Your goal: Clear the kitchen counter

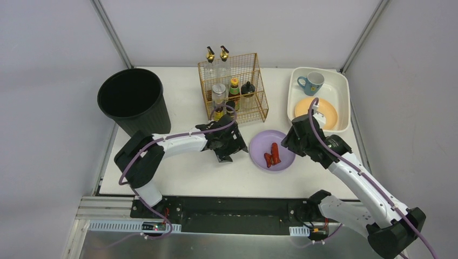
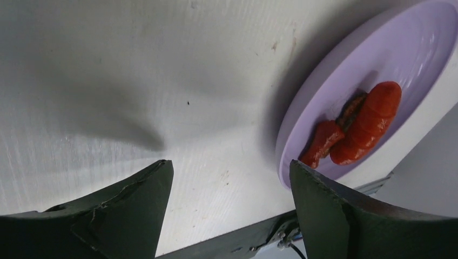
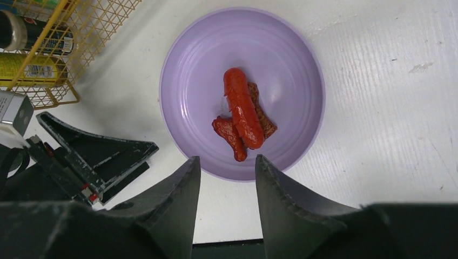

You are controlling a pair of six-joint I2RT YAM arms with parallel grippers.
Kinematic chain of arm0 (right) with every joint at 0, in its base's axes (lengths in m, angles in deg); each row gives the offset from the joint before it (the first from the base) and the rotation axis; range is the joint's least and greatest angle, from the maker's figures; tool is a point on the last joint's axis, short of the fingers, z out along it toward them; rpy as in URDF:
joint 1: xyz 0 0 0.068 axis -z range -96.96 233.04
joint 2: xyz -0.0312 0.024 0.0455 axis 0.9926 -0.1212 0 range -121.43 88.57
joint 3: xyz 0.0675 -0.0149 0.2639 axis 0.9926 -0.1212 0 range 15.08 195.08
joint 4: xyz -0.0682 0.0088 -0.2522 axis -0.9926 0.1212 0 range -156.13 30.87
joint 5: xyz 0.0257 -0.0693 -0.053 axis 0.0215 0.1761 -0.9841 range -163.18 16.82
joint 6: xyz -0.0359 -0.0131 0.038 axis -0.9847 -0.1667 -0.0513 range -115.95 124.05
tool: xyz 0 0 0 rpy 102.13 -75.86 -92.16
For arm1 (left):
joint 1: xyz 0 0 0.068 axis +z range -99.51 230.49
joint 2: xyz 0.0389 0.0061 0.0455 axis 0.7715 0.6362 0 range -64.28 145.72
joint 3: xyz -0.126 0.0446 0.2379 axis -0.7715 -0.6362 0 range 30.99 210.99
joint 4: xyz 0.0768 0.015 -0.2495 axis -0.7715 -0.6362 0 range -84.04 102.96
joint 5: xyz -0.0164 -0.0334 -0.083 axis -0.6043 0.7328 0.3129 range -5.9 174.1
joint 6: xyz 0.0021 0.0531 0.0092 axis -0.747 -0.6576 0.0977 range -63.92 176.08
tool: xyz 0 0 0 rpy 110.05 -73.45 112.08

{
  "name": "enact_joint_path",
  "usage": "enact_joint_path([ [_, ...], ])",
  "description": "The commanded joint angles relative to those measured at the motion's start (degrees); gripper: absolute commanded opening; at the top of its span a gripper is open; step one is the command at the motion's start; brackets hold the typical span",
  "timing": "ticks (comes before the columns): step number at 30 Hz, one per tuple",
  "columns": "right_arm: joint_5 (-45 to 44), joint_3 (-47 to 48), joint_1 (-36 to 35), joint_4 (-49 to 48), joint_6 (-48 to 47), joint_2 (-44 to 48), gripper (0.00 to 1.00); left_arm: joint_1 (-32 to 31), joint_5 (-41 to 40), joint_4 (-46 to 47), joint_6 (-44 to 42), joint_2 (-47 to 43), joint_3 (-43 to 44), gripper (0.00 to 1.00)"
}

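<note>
My left gripper moves to the right in the top view next, straddles the plate's food-free rim [image 2: 282, 148] and closes, since the rim lies that way.
The white kitchen counter [image 1: 189, 174] carries a purple plate [image 1: 284, 144] near its front edge. On the plate lie a red sausage [image 3: 244, 108], a smaller red piece [image 3: 229, 137] and a brown scrap [image 3: 263, 120]. My left gripper [image 1: 227, 150] hovers low over bare counter just left of the plate, jaws wide open and empty; in its wrist view [image 2: 229, 164] the plate [image 2: 416, 48] and sausage [image 2: 370, 121] lie beyond the right finger. My right gripper [image 1: 297, 141] hangs at the plate's right side, open, nothing between its fingers [image 3: 227, 158].
A black bin [image 1: 130, 100] stands at the back left. A gold wire rack [image 1: 233, 89] holding bottles sits at the back middle. A cream tub [image 1: 341, 86] at the back right contains a blue mug [image 1: 312, 82] and an orange plate [image 1: 324, 110]. A black rail [image 1: 232, 208] edges the front.
</note>
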Motion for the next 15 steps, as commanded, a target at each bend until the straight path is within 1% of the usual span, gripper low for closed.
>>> enact_joint_path([
  [1,2.33,-1.16,0.98,-1.24,-1.48,1.8,0.45,-0.8,-0.53,3.12,1.9,3.08,3.56,0.8],
  [10,4.98,-2.48,1.81,-2.22,-2.27,3.52,0.45,-2.79,-1.44,8.18,3.7,8.5,4.42,0.78],
  [13,5.73,-3.22,2.05,-2.36,-2.25,4.63,0.45,-3.47,-2.35,9.3,3.99,10.05,4.7,0.75],
  [15,6.14,-3.73,2.08,-2.35,-2.35,5.31,0.45,-3.75,-2.62,9.67,4.11,11.33,5.35,0.7],
])
